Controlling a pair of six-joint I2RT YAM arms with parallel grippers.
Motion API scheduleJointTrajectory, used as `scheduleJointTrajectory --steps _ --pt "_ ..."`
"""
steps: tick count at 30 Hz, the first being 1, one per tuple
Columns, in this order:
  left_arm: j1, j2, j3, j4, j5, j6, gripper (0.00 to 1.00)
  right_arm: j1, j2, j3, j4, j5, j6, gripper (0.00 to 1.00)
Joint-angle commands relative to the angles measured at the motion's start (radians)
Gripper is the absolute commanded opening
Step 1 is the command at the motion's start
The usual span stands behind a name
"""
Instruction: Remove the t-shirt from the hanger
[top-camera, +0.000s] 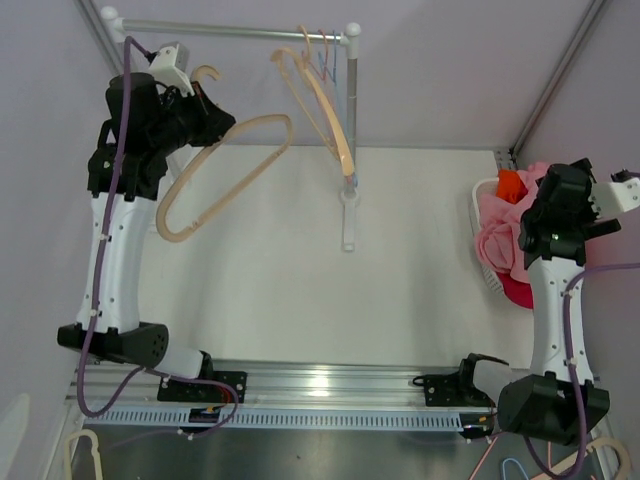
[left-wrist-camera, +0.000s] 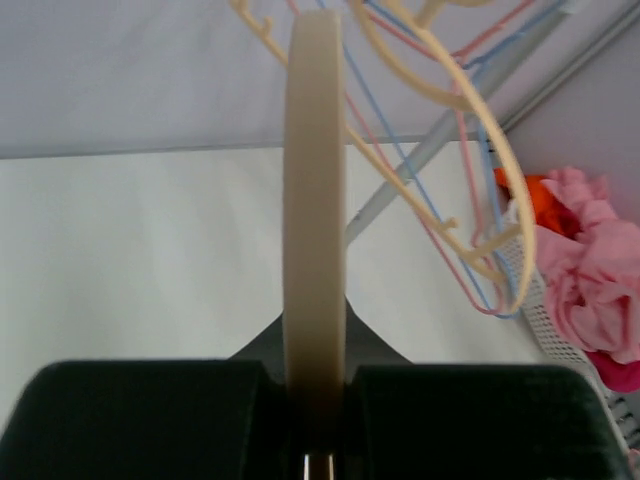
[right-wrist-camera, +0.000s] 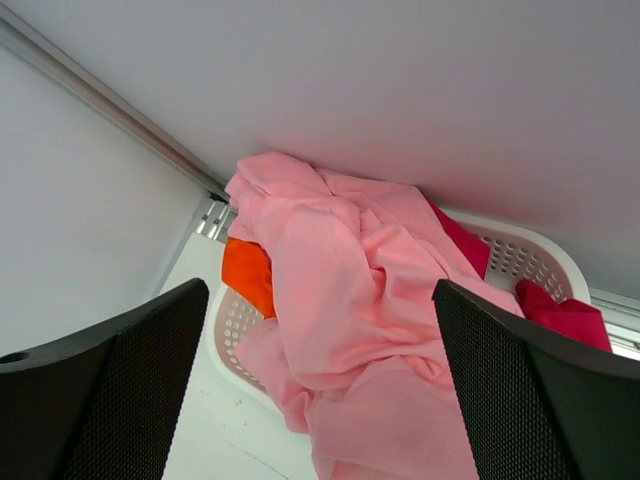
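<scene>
The left gripper is going to turn next, carry the beige hanger (top-camera: 225, 178) outward onto the empty bar beside the other hangers and let go of it, because the hanger is bare.
My left gripper (top-camera: 212, 128) is shut on a bare beige hanger (top-camera: 225, 178) and holds it in the air at the back left, below the rail. In the left wrist view the hanger (left-wrist-camera: 314, 200) runs up from between my jaws. A pink t-shirt (top-camera: 498, 238) lies heaped in the white basket (top-camera: 480, 200) at the right, spilling over its near side. My right gripper (top-camera: 565, 200) is open and empty just above the basket. In the right wrist view the pink t-shirt (right-wrist-camera: 360, 330) lies between my two spread fingers.
A metal rail (top-camera: 230, 32) on a stand (top-camera: 348, 215) holds several empty hangers (top-camera: 322, 95), beige, pink and blue. Orange (right-wrist-camera: 247, 274) and red (right-wrist-camera: 565, 318) garments also lie in the basket. More hangers lie at the near edge (top-camera: 85, 452).
</scene>
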Motion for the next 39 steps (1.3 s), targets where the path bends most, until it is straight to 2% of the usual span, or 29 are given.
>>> scheduleJointTrajectory --steps 1,6,8,12,19,25,32,39 --pt "0.012 0.058 0.144 -0.021 -0.146 0.088 0.0 0.014 -0.121 -0.025 -0.016 0.026 -0.003 1.0" --pt "0.004 0.117 0.234 -0.005 -0.314 0.117 0.01 0.051 -0.25 -0.07 -0.045 -0.026 -0.006 0.99" --pt "-0.016 0.135 0.273 0.008 -0.438 0.139 0.0 0.075 -0.267 -0.072 -0.056 -0.025 -0.022 1.0" --pt "-0.088 0.202 0.29 0.12 -0.547 0.202 0.01 0.117 -0.287 -0.058 -0.057 -0.04 -0.042 1.0" --pt "-0.134 0.383 0.477 0.211 -0.538 0.246 0.01 0.189 -0.268 -0.002 -0.034 -0.043 -0.081 0.99" --pt "-0.139 0.485 0.491 0.346 -0.571 0.357 0.01 0.193 -0.302 -0.044 0.01 -0.039 -0.099 0.99" --pt "-0.137 0.555 0.485 0.531 -0.573 0.403 0.01 0.193 -0.327 -0.062 0.024 -0.045 -0.119 0.99" --pt "-0.137 0.608 0.497 0.562 -0.513 0.352 0.0 0.197 -0.334 -0.076 0.026 -0.076 -0.118 0.99"
